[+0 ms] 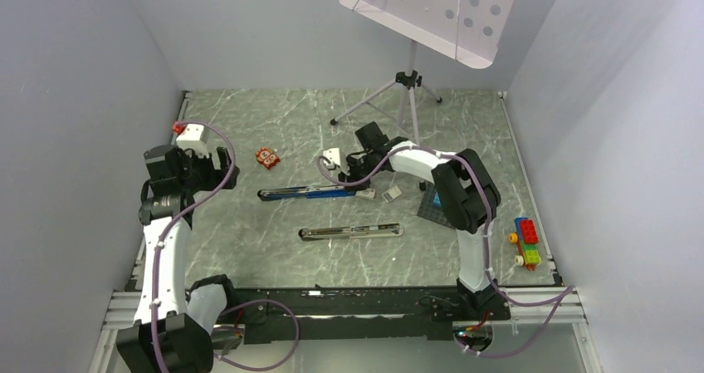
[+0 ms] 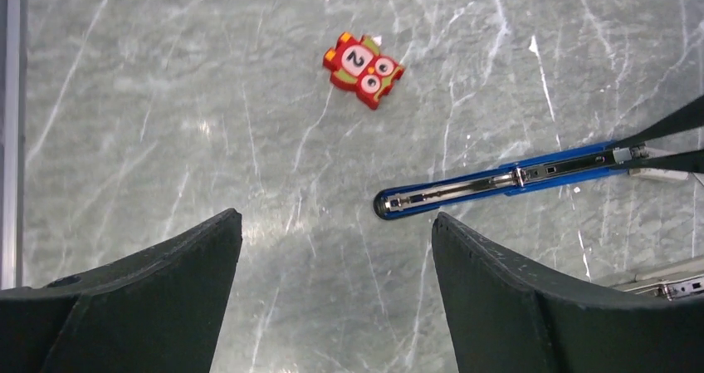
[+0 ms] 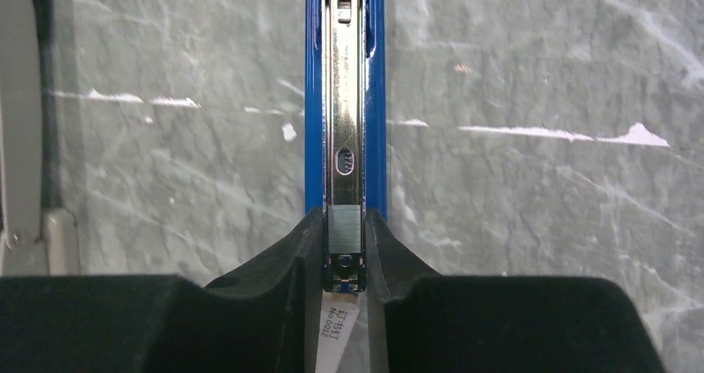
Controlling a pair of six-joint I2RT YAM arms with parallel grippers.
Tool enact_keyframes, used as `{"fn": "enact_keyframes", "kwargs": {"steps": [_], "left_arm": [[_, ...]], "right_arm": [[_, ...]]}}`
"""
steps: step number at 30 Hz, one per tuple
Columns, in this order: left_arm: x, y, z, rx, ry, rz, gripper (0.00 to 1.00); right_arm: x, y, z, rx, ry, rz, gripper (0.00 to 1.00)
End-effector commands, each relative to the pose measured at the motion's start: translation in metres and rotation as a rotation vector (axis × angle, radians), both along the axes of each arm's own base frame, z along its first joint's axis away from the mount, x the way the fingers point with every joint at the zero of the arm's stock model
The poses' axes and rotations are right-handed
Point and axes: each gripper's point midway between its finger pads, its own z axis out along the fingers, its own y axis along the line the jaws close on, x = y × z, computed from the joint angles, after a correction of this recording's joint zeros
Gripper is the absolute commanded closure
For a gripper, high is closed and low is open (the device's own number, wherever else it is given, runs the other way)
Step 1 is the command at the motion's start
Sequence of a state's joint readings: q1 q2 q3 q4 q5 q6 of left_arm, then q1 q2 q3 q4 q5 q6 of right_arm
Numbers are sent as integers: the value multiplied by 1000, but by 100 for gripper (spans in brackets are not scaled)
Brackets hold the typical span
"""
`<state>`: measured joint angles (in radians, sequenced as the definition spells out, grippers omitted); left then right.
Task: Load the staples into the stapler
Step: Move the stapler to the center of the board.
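Note:
The staples already lie in the channel, so my right gripper needs to swing the stapler's loaded end slightly outward, past the white staple box, and then release the stapler.
The blue stapler (image 1: pixel 314 192) lies opened flat mid-table, its metal channel (image 3: pixel 344 99) facing up. A small silver block of staples (image 3: pixel 344 230) sits in the right end of that channel. My right gripper (image 3: pixel 344 217) is shut on the channel around the block, one finger (image 3: pixel 303 248) pressed to each side of the channel; from above the gripper (image 1: pixel 359 182) is at the stapler's right end. My left gripper (image 2: pixel 336 217) hangs open over bare table with nothing in it, just short of the stapler's left tip (image 2: pixel 390 203). In the top view the left gripper (image 1: pixel 222 172) is at the left.
A silver stapler (image 1: pixel 351 233) lies opened nearer the arms. A red owl toy (image 2: pixel 363 68) lies beyond the left gripper. A white staple box (image 1: pixel 392 193), colourful toy bricks (image 1: pixel 525 242) at the right and a tripod stand (image 1: pixel 407 90) at the back are on the table.

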<state>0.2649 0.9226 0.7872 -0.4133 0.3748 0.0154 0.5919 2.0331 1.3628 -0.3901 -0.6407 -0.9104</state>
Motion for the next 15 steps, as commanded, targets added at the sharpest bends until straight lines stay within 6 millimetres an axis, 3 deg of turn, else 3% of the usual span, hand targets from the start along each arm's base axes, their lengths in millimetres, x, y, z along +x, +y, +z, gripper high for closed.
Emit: {"fn": "enact_keyframes", "kwargs": {"steps": [1,3,7,11,13,15], "left_arm": [[9,-17,16,91,-127,-210,12],[4,-28,11,108,-130,-317,13],[-4,-30,-1,233,-111,-440,13],[-1,-28,-2,308,-119,-479,13],[5,-26,4,312,-147,-455,13],[9,-25,9,304,-178,-427,13]], "right_arm": [[6,-18,-8,-56,-7,70,94],[10,-19,-7,-59,-18,68,94],[18,-22,-7,-89,-56,83,93],[37,-38,-12,-145,-117,86,90],[40,-44,-12,-144,-118,109,84],[36,-40,-6,-112,-110,142,67]]}}
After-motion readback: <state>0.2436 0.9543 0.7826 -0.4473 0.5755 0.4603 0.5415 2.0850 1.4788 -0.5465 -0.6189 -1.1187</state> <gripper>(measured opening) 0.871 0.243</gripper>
